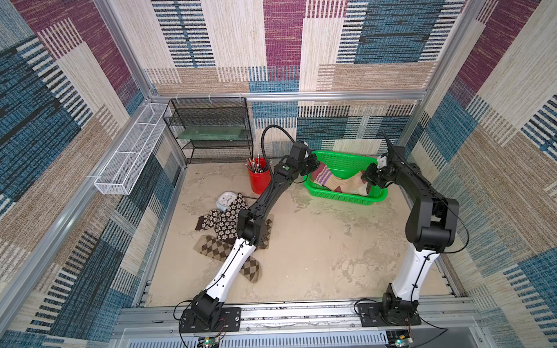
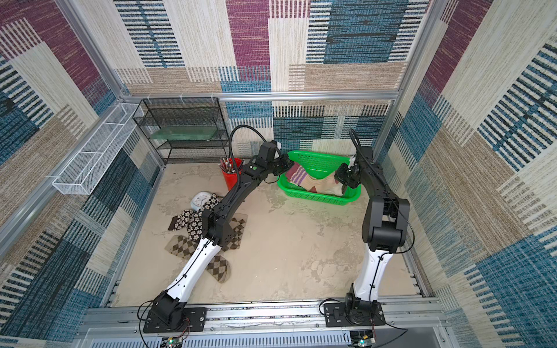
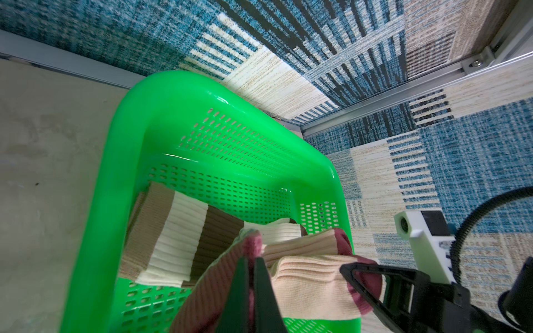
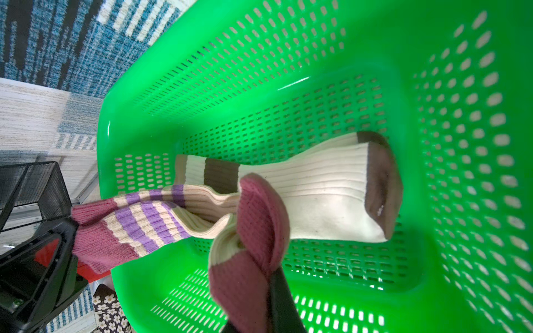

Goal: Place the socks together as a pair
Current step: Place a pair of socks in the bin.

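The maroon toe end is still hanging above the cream-brown sock, so my right gripper will next move down toward that sock's brown toe and let go.
Two beige socks with purple stripes and maroon ends stretch across the green basket. They hang just above its floor. My left gripper is shut on their maroon cuff end at the basket's left rim. At the right rim my right gripper is shut on their maroon toe end. Under them lies a pair of cream-brown socks on the basket floor. Dark flower socks and argyle socks lie on the table's left, partly under my left arm.
A red cup of pens stands just left of the basket, close to my left forearm. A white alarm clock sits by the flower socks. A black mesh shelf and a white wire tray line the back left.
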